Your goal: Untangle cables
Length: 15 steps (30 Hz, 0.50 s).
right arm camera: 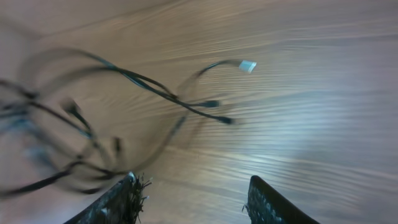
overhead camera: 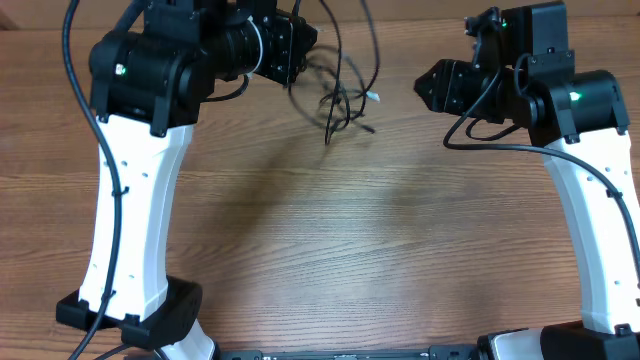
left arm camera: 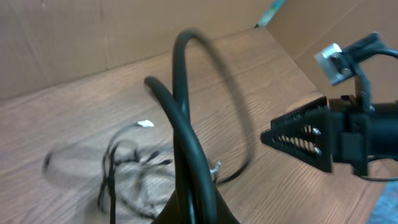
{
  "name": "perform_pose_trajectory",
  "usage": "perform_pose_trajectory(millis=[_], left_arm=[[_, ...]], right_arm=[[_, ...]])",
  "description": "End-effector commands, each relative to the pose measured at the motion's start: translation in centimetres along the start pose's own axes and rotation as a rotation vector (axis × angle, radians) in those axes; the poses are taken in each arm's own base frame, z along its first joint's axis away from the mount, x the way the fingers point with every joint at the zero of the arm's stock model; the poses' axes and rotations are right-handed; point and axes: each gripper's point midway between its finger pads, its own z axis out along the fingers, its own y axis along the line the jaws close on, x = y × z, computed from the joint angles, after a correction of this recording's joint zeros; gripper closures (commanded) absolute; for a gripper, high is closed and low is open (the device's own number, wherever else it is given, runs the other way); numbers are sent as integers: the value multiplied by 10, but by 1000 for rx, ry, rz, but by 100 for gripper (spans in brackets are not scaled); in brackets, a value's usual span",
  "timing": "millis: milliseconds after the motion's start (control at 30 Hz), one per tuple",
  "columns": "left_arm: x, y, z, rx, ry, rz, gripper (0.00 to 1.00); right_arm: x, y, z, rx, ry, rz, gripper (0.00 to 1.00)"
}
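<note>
The cable should next be pulled up off the tangle (left arm camera: pixel 130 174) by my left gripper. My left gripper should then go left in the overhead view and partway down, and let go of it well above the table so that it drops onto the wood.
The cables (overhead camera: pixel 340 100) form a thin black tangle above the back middle of the table, with a small white plug (overhead camera: pixel 372 97) on its right side. My left gripper (overhead camera: pixel 303 45) is just left of the tangle and shut on one black cable (left arm camera: pixel 186 112), which rises from between the jaws and loops over. The rest of the tangle (left arm camera: pixel 130 174) hangs blurred in the air below it. My right gripper (overhead camera: pixel 425 85) is to the right of the tangle, open (right arm camera: pixel 193 199) with nothing between its fingers. Cable ends and the white plug (right arm camera: pixel 247 65) lie ahead of it.
Cardboard walls (left arm camera: pixel 74 37) stand behind the table's far edge. The right gripper's black finger (left arm camera: pixel 298 137) shows in the left wrist view, close by on the right. The white arm bases (overhead camera: pixel 130 240) (overhead camera: pixel 600 240) stand at either side.
</note>
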Motion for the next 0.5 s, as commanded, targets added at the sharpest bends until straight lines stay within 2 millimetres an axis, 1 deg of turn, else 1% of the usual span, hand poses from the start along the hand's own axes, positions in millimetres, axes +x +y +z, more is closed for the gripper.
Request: perform_pose_trajectory(millis=[0, 100, 167, 233, 333, 467], left_arm=[[1, -4, 8, 48, 11, -26, 96], [0, -4, 8, 48, 9, -32, 96], [-1, -5, 8, 49, 4, -37, 96], [-4, -5, 8, 50, -5, -50, 96], [-10, -10, 8, 82, -28, -63, 96], [-16, -21, 6, 145, -46, -71, 96]], right_arm=[[8, 44, -10, -221, 29, -146, 47], [14, 52, -8, -243, 48, -163, 46], [21, 56, -5, -249, 70, -188, 41], [29, 60, 1, -256, 95, -212, 39], [45, 66, 16, -267, 152, -226, 38], [58, 73, 37, -282, 203, -245, 38]])
